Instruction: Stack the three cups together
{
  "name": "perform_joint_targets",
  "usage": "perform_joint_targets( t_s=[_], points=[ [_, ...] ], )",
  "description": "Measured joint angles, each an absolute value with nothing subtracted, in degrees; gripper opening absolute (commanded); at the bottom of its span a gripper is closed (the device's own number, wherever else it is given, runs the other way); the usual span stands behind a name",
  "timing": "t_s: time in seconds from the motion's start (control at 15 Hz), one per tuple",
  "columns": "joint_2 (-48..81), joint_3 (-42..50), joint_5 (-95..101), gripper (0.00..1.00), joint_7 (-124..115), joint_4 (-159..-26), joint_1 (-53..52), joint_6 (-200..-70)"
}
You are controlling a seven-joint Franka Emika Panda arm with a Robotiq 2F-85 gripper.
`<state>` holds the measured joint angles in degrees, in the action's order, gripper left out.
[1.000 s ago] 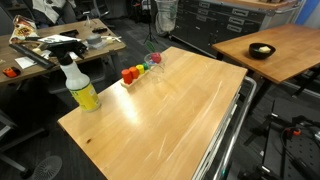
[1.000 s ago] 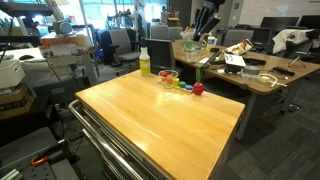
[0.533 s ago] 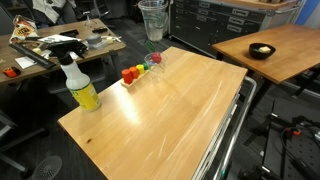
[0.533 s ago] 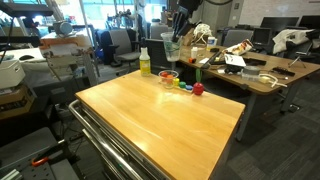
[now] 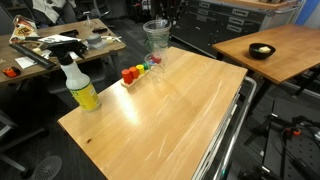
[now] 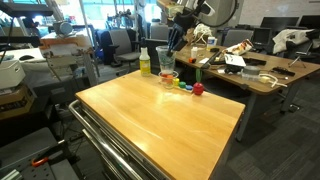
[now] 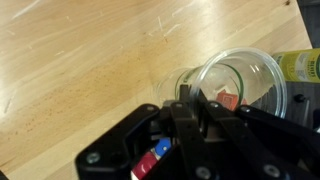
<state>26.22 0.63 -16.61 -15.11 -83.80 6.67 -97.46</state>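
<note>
I need to lower the held cup until it sits inside the opening of the standing cup (image 7: 184, 82), then let go, because that cup stands just below my gripper.
My gripper (image 5: 163, 18) is shut on the rim of a clear plastic cup (image 5: 155, 37) and holds it in the air over the far edge of the wooden table (image 5: 180, 110). A second clear cup (image 5: 153, 60) stands on the table just below it. Both exterior views show this: the gripper (image 6: 174, 42), the held cup (image 6: 164, 56), and the standing cup (image 6: 168, 77). In the wrist view the gripper (image 7: 186, 100) pinches the cup wall (image 7: 245, 85), one finger inside. I cannot make out a third cup separately.
A row of small coloured blocks (image 5: 136, 71) lies beside the standing cup. A yellow spray bottle (image 5: 80, 86) stands at the table's edge. A black bowl (image 5: 262, 50) sits on another table. Cluttered desks (image 6: 240, 65) stand behind.
My gripper has carried the held cup down and across, from high above the table to just over the standing cup.
</note>
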Motion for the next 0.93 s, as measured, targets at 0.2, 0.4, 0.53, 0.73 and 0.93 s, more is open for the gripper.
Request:
perform_joint_targets(
  t_s=[0.2, 0.4, 0.53, 0.73, 0.93],
  points=[
    [26.3, 0.6, -16.6, 0.02, -14.0, -85.8, 6.6, -98.2],
    [26.7, 0.6, -16.6, 0.02, -12.8, -87.5, 6.1, -101.4],
    [27.3, 0.6, -16.5, 0.02, -12.2, -87.9, 5.7, -103.7],
    [28.2, 0.6, -16.3, 0.02, -11.5, -88.2, 5.6, -106.1],
    [28.8, 0.9, -16.2, 0.38, -10.7, -88.9, 5.6, -107.3]
  ],
)
